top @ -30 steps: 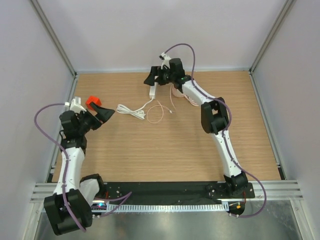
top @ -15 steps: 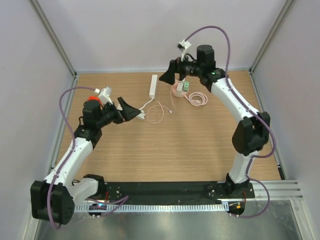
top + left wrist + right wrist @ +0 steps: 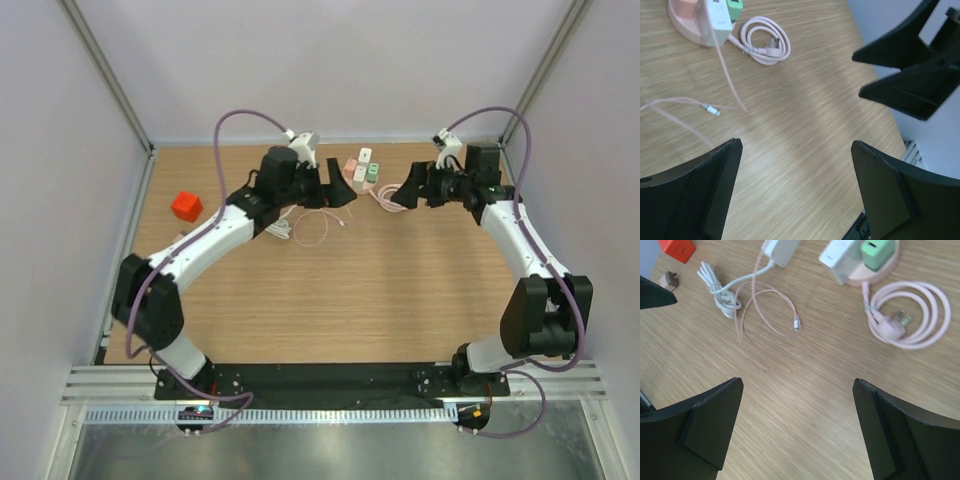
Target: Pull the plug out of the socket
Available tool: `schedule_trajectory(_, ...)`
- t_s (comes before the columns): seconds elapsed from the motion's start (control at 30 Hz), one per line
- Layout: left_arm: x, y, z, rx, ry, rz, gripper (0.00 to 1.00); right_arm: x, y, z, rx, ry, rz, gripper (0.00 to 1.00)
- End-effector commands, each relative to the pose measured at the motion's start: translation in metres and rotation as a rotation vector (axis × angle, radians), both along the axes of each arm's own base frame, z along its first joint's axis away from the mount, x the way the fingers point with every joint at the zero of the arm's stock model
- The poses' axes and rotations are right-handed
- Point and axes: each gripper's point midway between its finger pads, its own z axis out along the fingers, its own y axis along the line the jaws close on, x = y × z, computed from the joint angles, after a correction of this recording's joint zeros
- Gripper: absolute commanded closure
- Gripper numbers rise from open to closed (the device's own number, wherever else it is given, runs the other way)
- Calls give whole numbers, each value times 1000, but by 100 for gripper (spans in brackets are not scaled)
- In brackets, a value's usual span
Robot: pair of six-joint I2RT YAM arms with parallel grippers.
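Observation:
My left gripper needs to go down and to the right in the top view, turning outward onto the near white plug, as that stands below on that side.
A round pink socket lies at the back middle of the wooden table, with a white plug, a green plug and a pink plug standing in it. My left gripper hangs open just left of the socket, holding nothing. To the socket's right, my right gripper is open and empty too. Both point toward the socket from opposite sides without touching it.
A coiled pink cable lies beside the socket. Left of it are a thin pink cable loop, a white adapter with its bundled white cord, and a red cube.
The left arm swung from the red cube across to the socket's left side. The right arm drew away from the back middle to the socket's right. Both grippers stayed open.

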Motion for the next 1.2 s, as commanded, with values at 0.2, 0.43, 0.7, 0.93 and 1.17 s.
schedule_trajectory(0.2,54,-71,-41,241,10,50,19,-10,-50,0,97,59,-146,1)
schedule_trajectory(0.43,103,-64,-80,436,-4,205,28,-11,-52,-7,105,55,-132,2)
schedule_trajectory(0.7,139,-61,-107,542,-61,289,31,-12,-50,-11,122,71,-122,2)
schedule_trajectory(0.93,161,-63,-124,588,-111,321,36,-11,-55,-9,134,66,-135,1)
schedule_trajectory(1.17,179,-71,-125,560,-159,333,43,-12,-61,-10,157,73,-145,2)
